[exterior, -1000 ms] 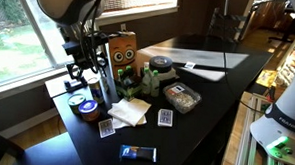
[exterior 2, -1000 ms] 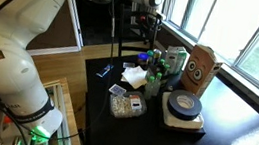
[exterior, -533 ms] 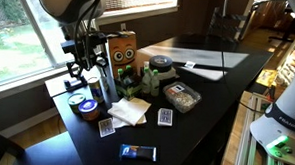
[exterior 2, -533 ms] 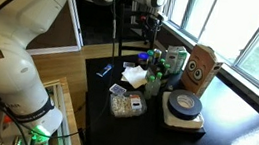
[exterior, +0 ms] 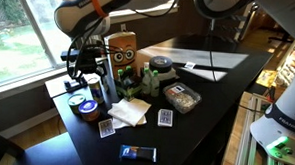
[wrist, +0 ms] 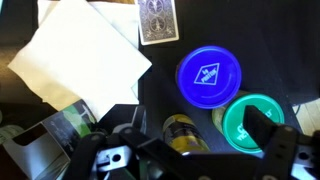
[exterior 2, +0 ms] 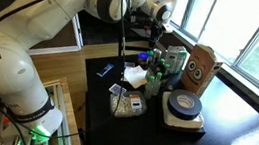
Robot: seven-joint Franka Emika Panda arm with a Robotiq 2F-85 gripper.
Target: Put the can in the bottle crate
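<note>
I should move my gripper outward and down onto the gold and black bottle (exterior: 94,80) (wrist: 182,126), as the bottle sits near the bottom of the wrist view, between my open fingers.
The can (exterior: 105,82) is a dark upright cylinder with a lighter top, standing at the table's window end beside the green bottles (exterior: 128,84). In the wrist view the can (wrist: 181,136) lies below and between my fingers, with a yellowish body. The cereal box (exterior: 124,49) is brown cardboard with two eye-like marks and stands just behind the can; it also shows in the exterior view from the other side (exterior 2: 201,68). My gripper (exterior: 85,72) is open and empty above the can and lids, and it shows in both exterior views (exterior 2: 158,19) and the wrist view (wrist: 180,145).
A blue round lid (wrist: 208,75) and a green lid (wrist: 253,122) sit next to the can. A flat orange-and-blue snack bar (exterior: 86,107), a white napkin (exterior: 129,110), playing cards (exterior: 165,117), a clear food box (exterior: 182,96) and a squat jar (exterior: 161,66) crowd the table.
The arm's upper links have swung into both exterior views. The gripper has moved down and sideways over the can. The objects have not moved.
</note>
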